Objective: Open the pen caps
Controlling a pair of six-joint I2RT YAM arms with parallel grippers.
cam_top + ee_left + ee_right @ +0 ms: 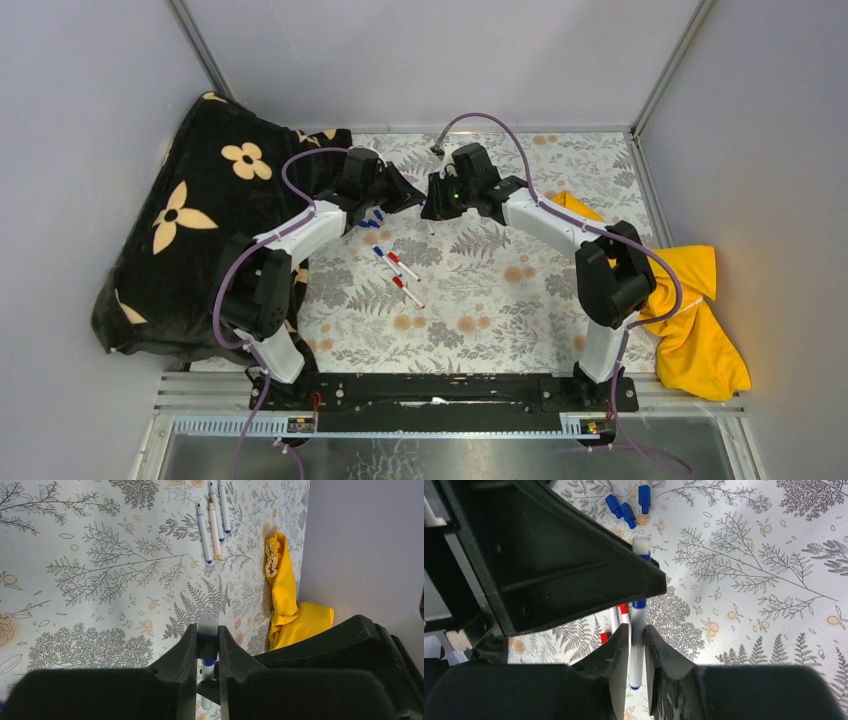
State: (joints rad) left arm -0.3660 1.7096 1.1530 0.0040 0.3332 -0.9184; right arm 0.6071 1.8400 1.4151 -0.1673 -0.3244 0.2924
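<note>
My left gripper will next go down and to the left in the top view, to the loose blue caps below it, and release this cap beside them.
My left gripper (207, 630) is shut on the blue pen cap (207, 641) of a white pen, whose white end pokes out past the fingertips. My right gripper (637, 630) is shut on the same pen's white barrel (637, 655). The two grippers (412, 200) (436, 207) meet end to end above the far middle of the table. Cap and barrel have not come apart. Three loose blue caps (626, 514) lie on the floral cloth. Three capped pens (400, 265) lie near the middle. Four uncapped pens (214, 527) lie side by side.
A black blanket with cream flowers (190, 220) is heaped along the table's left side. A yellow cloth (690, 300) lies bunched at the right edge, also in the left wrist view (285, 595). Grey walls close in the back and sides.
</note>
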